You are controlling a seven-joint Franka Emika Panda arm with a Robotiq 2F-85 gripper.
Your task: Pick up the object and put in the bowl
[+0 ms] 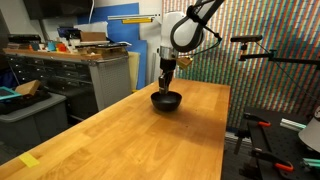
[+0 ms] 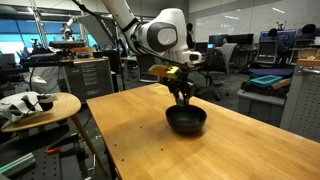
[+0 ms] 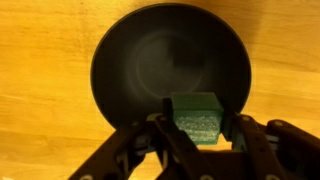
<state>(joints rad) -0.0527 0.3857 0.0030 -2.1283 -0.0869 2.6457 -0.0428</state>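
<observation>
My gripper should next bring the small green block (image 3: 196, 117) down until it is inside the bowl's rim, and then it should open there.
The dark glossy bowl (image 1: 166, 100) sits on the wooden table, also in an exterior view (image 2: 186, 120) and filling the upper wrist view (image 3: 170, 60). My gripper (image 1: 167, 84) hangs just above the bowl in both exterior views (image 2: 183, 97). In the wrist view the gripper (image 3: 197, 122) is shut on the small green block (image 3: 196, 117), held over the bowl's near rim. The bowl's inside looks empty.
The wooden table (image 1: 120, 135) stretches wide around the bowl. A small round side table (image 2: 40, 108) with white and dark items stands beside it. Cabinets and benches (image 1: 70, 70) stand behind; a tripod arm (image 1: 265, 50) stands off the far side.
</observation>
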